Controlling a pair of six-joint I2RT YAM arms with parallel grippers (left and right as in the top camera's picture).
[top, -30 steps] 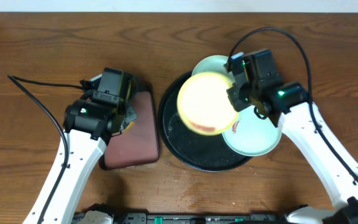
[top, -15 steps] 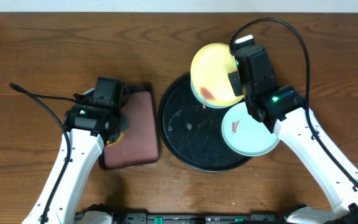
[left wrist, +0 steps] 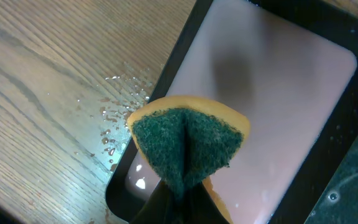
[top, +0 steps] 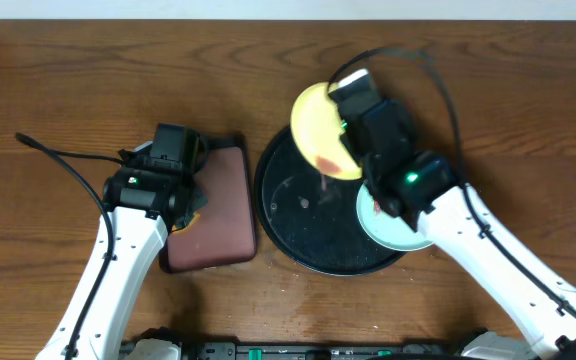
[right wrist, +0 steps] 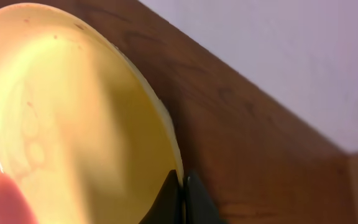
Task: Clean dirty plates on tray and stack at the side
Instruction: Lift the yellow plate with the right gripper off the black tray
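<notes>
My right gripper holds the plate and will next swing past the black tray (top: 271, 215) and down to release it, as bare wood lies below, to the right in the overhead view.
My right gripper (top: 347, 128) is shut on the rim of a pale yellow plate (top: 320, 128) and holds it tilted steeply above the far edge of the round black tray (top: 271, 215). In the right wrist view the fingertips (right wrist: 178, 184) pinch that plate's edge (right wrist: 73, 118). A reddish-brown smear (top: 329, 160) marks its lower part. A mint-blue plate (top: 389, 233) lies on the tray's right side, half hidden under my right arm. My left gripper (left wrist: 180, 194) is shut on a folded yellow-and-green sponge (left wrist: 187, 142) over the maroon tray (left wrist: 278, 93).
The rectangular maroon tray (top: 220, 215) sits just left of the black tray. Water drops (left wrist: 114, 115) lie on the wood beside its corner. Water drops dot the black tray's floor. A cable (top: 58, 152) trails left from my left arm.
The right gripper has swung the yellow plate from nearly flat to steeply tilted, shifting it left and back. The left arm settled slightly lower-left, then stayed still.
</notes>
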